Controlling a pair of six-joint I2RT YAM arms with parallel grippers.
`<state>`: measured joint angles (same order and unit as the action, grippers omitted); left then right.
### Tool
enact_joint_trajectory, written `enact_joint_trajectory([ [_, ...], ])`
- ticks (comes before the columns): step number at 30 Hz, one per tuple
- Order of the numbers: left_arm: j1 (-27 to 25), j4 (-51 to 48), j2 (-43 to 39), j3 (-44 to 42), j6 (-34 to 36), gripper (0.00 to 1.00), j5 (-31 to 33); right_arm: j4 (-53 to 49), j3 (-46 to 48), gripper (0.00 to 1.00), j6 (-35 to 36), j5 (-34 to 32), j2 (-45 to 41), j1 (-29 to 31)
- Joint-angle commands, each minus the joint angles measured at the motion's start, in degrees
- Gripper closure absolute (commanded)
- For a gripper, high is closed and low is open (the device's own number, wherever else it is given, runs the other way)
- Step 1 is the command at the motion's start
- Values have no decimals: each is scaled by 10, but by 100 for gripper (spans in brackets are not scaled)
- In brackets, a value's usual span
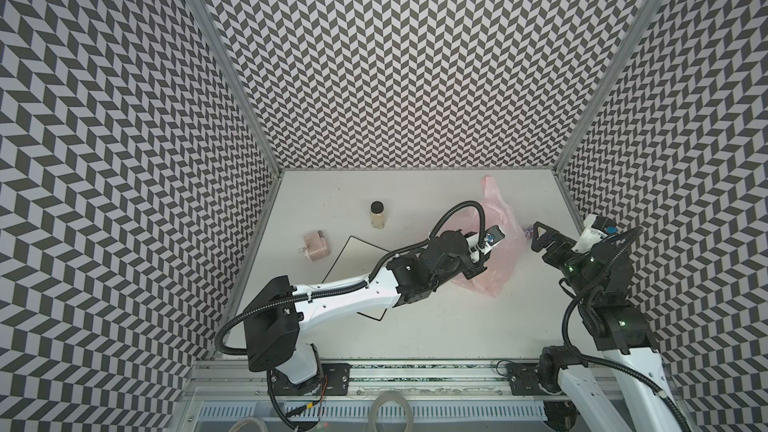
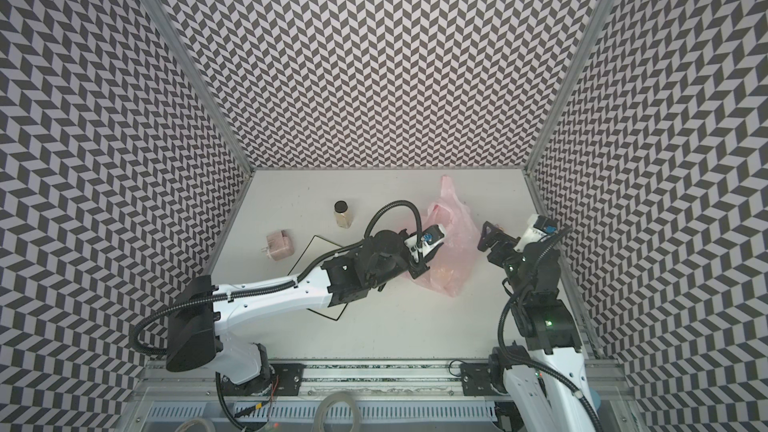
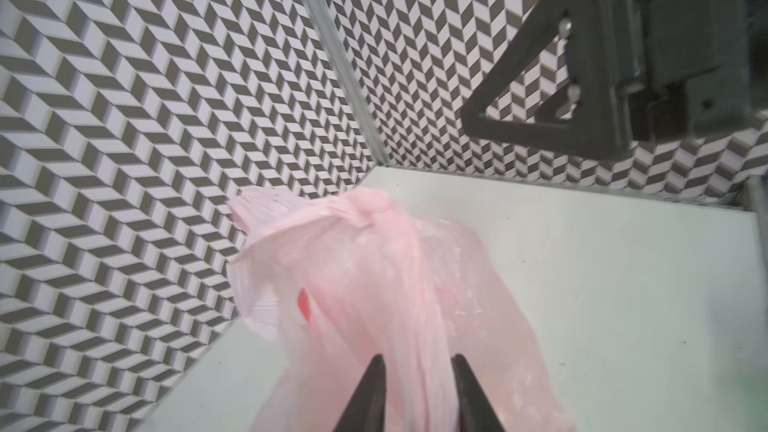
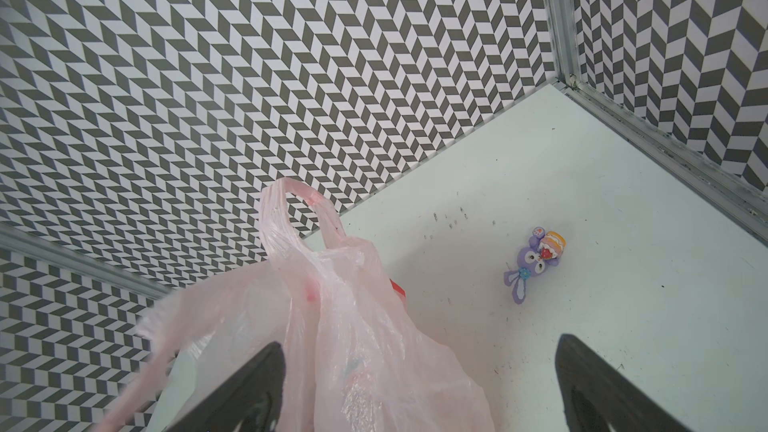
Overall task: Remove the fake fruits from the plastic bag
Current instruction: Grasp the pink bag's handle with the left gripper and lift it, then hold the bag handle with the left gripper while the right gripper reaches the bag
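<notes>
My right gripper moves outward along the bag's side next and closes on the twisted handle (image 1: pixel 488 186) (image 4: pixel 280 194) toward the back wall, since it sticks out clear of the bag.
The pale pink plastic bag (image 1: pixel 496 243) (image 2: pixel 455 238) lies crumpled on the right half of the table, one loop handle pointing toward the back wall. My left gripper (image 3: pixel 417 361) reaches across onto it, and its jaws stand narrow with a bunched fold of the plastic bag (image 3: pixel 374 276) pinched between them. My right gripper (image 4: pixel 417 344) hovers wide open at the bag's right side (image 1: pixel 540 245); the bag's edge (image 4: pixel 353 326) bulges between its fingers without being gripped. The fake fruits are hidden inside the bag.
A small purple figurine (image 4: pixel 536 261) lies on the table right of the bag. A white square plate (image 1: pixel 353 259) sits partly under my left arm. A dark-capped jar (image 1: pixel 377 216) and a pink boxy object (image 1: pixel 316 245) stand at the left. Patterned walls close three sides.
</notes>
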<state>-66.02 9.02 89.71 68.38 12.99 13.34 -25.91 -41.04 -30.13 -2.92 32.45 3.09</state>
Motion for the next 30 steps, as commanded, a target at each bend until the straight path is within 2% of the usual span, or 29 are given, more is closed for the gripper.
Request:
enact_joint_trajectory([
  [1, -3, 82, -43, -28, -33, 89, 46, 6, -25, 2, 0, -9, -4, -2],
  [4, 7, 130, -80, -70, -87, 100, 47, 14, -37, 3, 5, 1, 4, -2],
  [12, 83, 237, -169, -188, -299, 100, -30, 28, -131, 10, 31, 99, 82, -2],
  [16, 95, 255, -184, -215, -341, 100, -37, -11, -218, 14, 29, 149, 145, -2],
  [20, 104, 278, -195, -240, -374, 100, -42, -84, -315, 23, 15, 179, 215, 0],
  [25, 110, 279, -201, -248, -378, 100, -44, -185, -422, 20, 11, 177, 306, 21],
  [28, 112, 280, -203, -251, -378, 100, -46, -185, -446, 18, 31, 164, 336, 62],
  [30, 112, 282, -204, -254, -376, 100, -49, -176, -457, 17, 72, 141, 361, 105],
])
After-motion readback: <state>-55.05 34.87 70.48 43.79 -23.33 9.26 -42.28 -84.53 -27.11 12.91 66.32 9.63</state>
